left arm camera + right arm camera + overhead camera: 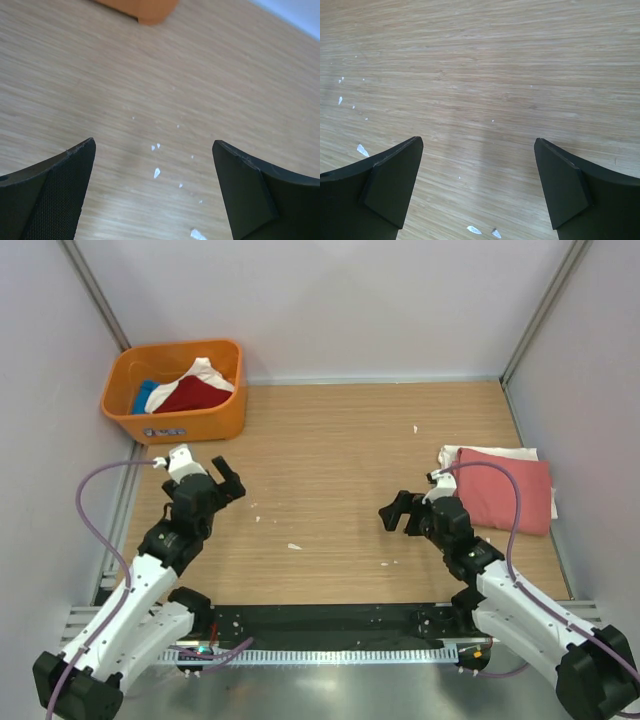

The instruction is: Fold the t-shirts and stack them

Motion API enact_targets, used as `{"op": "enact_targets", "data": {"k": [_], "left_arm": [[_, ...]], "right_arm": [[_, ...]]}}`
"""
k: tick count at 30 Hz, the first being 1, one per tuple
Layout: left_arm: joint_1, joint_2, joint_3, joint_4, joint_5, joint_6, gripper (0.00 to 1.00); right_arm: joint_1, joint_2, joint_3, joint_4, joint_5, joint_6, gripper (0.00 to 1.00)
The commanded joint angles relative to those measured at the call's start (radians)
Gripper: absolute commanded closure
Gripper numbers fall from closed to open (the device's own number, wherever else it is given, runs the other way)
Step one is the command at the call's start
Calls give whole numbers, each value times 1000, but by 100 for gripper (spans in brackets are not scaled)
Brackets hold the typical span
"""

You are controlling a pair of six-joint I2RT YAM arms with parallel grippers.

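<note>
My left gripper moves outward over the orange tub's near rim and down onto the dark red t-shirt [190, 396] next. The dark red t-shirt lies outward of it, inside the orange tub.
A dark red t-shirt [190, 396] lies crumpled in the orange tub [225, 418] at the back left, with a white shirt [208, 371] and a blue one [145, 396] beside it. A folded salmon-pink shirt [505, 488] lies at the right edge on a folded white one [452, 454]. My left gripper [231, 481] is open and empty over bare wood in front of the tub; in the left wrist view [154, 172] only tabletop shows between its fingers. My right gripper [396, 512] is open and empty left of the folded stack, over bare wood in the right wrist view [479, 170].
Small white flecks [294, 546] dot the wooden table [330, 460]. Grey walls close in the back and both sides. A corner of the tub [145, 10] shows at the top of the left wrist view. A black strip [330, 618] runs along the near edge.
</note>
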Motion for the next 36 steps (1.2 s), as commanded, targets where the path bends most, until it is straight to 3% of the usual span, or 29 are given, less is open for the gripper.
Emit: {"op": "enact_targets", "data": {"k": [1, 5, 8, 12, 20, 26, 33, 35, 36], "left_arm": [[31, 64, 134, 1, -161, -42, 0], [124, 269, 399, -47, -127, -32, 0], [222, 482, 658, -138, -40, -10, 0], [282, 773, 1044, -270, -50, 71, 0], [339, 1184, 1513, -497, -73, 131, 7], [342, 1333, 1583, -571, -6, 172, 14], [355, 1406, 1581, -580, 36, 173, 12], [364, 1425, 1590, -594, 65, 171, 26], [376, 1435, 1601, -601, 88, 166, 45]], "right_arm": [[5, -58, -7, 58, 13, 12, 0], [5, -67, -12, 53, 10, 18, 0], [5, -78, -16, 50, -1, 15, 0], [5, -108, -30, 53, -10, 12, 0], [5, -112, -36, 62, -9, 12, 0], [7, -90, -32, 69, -7, 14, 0], [7, -82, -32, 73, -12, 12, 0], [7, -82, -32, 76, -13, 14, 0], [5, -82, -33, 76, -12, 14, 0]]}}
